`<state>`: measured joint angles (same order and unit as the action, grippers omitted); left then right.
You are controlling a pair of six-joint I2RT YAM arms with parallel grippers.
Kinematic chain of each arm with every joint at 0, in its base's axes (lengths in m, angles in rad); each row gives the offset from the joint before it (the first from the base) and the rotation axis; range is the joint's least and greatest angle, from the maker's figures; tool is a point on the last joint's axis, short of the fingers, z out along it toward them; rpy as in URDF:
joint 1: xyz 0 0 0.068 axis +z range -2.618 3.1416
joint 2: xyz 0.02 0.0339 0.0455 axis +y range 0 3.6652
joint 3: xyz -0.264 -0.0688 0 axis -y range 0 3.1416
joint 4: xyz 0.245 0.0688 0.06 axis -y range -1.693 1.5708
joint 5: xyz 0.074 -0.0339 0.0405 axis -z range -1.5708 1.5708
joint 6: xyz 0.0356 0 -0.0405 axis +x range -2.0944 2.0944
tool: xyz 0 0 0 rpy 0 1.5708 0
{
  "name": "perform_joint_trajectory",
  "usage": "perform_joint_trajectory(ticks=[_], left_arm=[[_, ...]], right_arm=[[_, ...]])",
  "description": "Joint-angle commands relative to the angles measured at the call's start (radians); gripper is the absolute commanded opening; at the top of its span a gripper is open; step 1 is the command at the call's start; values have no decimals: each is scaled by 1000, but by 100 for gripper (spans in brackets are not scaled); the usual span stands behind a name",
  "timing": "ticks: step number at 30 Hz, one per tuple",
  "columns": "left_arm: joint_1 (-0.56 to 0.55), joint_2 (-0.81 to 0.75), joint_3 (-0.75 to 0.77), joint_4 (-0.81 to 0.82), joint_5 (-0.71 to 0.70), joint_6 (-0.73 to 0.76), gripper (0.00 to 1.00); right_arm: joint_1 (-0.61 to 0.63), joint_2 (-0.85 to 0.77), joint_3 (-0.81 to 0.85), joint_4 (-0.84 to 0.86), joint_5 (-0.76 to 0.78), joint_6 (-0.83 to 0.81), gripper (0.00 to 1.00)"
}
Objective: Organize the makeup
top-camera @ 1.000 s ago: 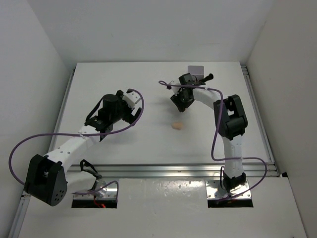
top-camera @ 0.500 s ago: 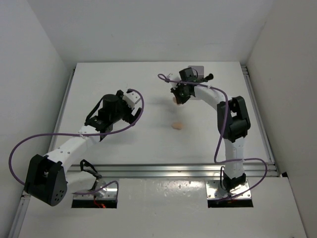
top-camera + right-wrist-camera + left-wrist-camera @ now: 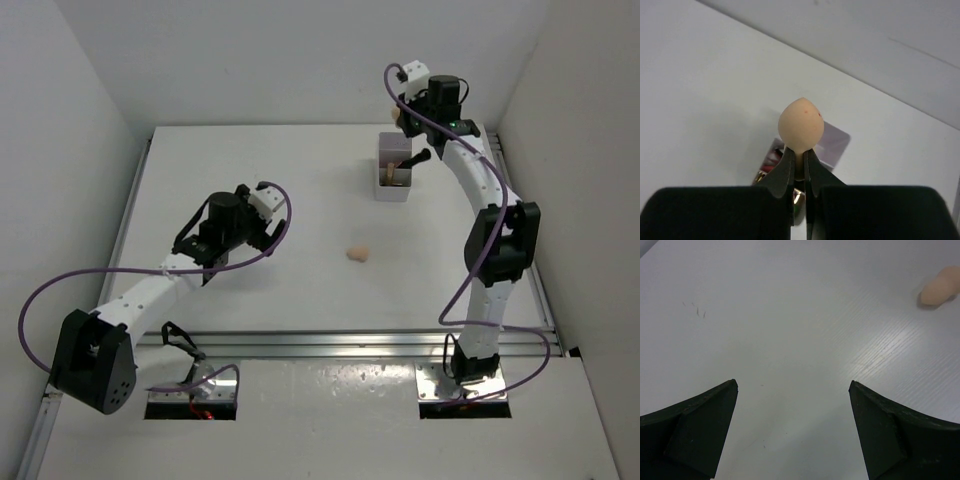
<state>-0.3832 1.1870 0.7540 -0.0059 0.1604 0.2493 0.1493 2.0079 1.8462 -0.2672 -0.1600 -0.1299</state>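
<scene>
The right gripper will go down over the far section of the white box and let go of the peach sponge, since that section looks empty beside the filled near one.
My right gripper [image 3: 799,150] is shut on a peach sponge [image 3: 801,125] and holds it high above the white two-compartment box [image 3: 836,142]. In the top view that gripper [image 3: 400,116] is near the back wall, over the box [image 3: 394,185]. The box's near compartment holds red and gold items [image 3: 769,162], and a black brush [image 3: 416,159] sticks out of it. A second peach sponge [image 3: 357,254] lies on the table's middle; it also shows in the left wrist view [image 3: 940,287]. My left gripper [image 3: 792,385] is open and empty above bare table, left of that sponge [image 3: 262,228].
The white table [image 3: 240,150] is enclosed by white walls at the back and on both sides. A metal rail [image 3: 340,343] runs along the near edge. Purple cables loop round both arms.
My right gripper has risen from the table's middle with the sponge and swung back over the box, which the arm was hiding before. The left arm has not moved.
</scene>
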Motion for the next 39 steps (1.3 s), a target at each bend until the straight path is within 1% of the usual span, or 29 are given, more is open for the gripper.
perform_joint_trajectory(ticks=[1,5,9,16,20,22,26,27,29,33,36,38,39], left_arm=[[14,8,-4,17,10,-19,100],[23,28,5,8,19,-19,100],[23,37,5,7,19,-19,100],[23,37,5,7,28,-30,100],[32,37,5,7,28,-30,100],[32,37,5,7,28,-30,100],[32,37,5,7,28,-30,100],[32,37,5,7,28,-30,100],[32,46,5,7,28,-30,100],[41,46,5,7,28,-30,100],[41,46,5,7,28,-30,100],[41,46,5,7,28,-30,100],[41,46,5,7,28,-30,100]], right_arm=[[-28,77,82,-13,36,44,0],[-50,107,78,-7,24,24,0],[-53,117,38,42,-10,13,0],[-53,187,73,62,-24,6,0],[-50,228,54,103,-21,-54,0],[-50,244,56,114,9,-73,0],[-40,233,24,172,39,-73,0],[-39,230,15,204,40,-82,2],[-31,238,22,207,42,-100,9],[-28,272,50,192,48,-128,9],[-28,293,65,177,51,-131,12],[-25,296,58,164,59,-138,22],[-22,292,42,163,62,-142,24]])
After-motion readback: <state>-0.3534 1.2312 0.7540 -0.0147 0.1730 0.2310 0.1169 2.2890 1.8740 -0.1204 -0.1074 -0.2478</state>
